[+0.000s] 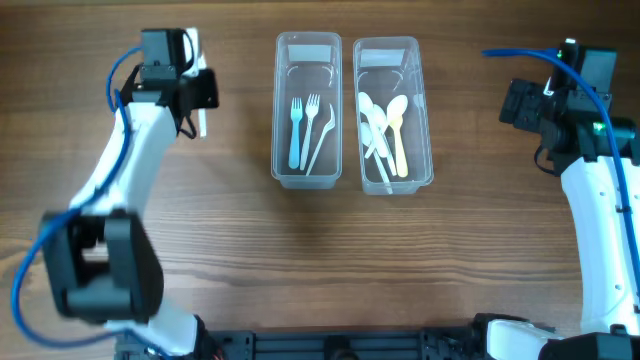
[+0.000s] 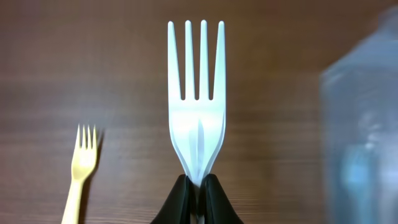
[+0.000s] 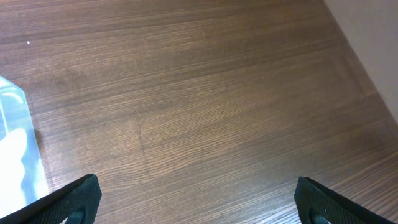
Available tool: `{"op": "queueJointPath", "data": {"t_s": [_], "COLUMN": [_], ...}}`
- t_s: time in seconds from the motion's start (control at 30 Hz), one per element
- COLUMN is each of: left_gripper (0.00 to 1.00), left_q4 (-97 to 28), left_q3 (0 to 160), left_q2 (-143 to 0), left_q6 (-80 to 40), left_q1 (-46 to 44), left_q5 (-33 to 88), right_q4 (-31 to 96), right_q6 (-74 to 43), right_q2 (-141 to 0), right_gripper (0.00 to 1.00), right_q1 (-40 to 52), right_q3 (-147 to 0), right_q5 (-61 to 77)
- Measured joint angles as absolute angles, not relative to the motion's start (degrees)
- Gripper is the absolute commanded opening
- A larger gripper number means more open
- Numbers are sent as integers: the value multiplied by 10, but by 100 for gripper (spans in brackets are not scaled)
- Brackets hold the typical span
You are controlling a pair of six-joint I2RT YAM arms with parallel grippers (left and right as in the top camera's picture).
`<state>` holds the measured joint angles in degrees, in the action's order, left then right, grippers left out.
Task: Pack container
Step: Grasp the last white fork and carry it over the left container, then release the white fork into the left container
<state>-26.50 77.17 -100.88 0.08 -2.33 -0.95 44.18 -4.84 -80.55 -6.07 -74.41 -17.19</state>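
My left gripper moves to the right in the overhead view next, over the container with the blue fork (image 1: 308, 112) (image 2: 363, 134), since white forks already lie in it.
My left gripper (image 2: 198, 185) is shut on the handle of a white plastic fork (image 2: 196, 106), tines pointing away, held above the wooden table. In the overhead view this gripper (image 1: 197, 100) is left of the two clear containers. The left container (image 1: 282, 110) holds a blue fork and two white forks. The right container (image 1: 424, 110) holds several white and cream spoons. A yellow fork (image 2: 79, 167) lies on the table left of the held fork; the arm hides it in the overhead view. My right gripper (image 3: 199, 202) is open and empty, right of the containers (image 1: 515, 105).
A blurred wall of the left container (image 2: 364, 124) stands at the right of the left wrist view. A corner of the spoon container (image 3: 15, 155) shows at the left of the right wrist view. The table's edge (image 3: 367, 56) runs at the right wrist view's upper right.
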Motion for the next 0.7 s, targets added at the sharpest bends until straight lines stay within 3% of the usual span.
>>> {"op": "queueJointPath", "data": {"t_s": [0.4,0.7], "left_gripper": [4,5], "left_q4": [-287,-282], "left_q3": [772,772], "left_q2": [-943,-996], "left_q6": [-94,-153], "left_q1": [-212,-256], "left_q5": [-10,-10], "right_q4": [442,442], "right_q6": [-48,-48], "right_q2": [-806,-806], "right_gripper": [100,100], "right_q1": [-61,-61], "right_q3": [-744,-744], "right_q5": [-172,-172]}}
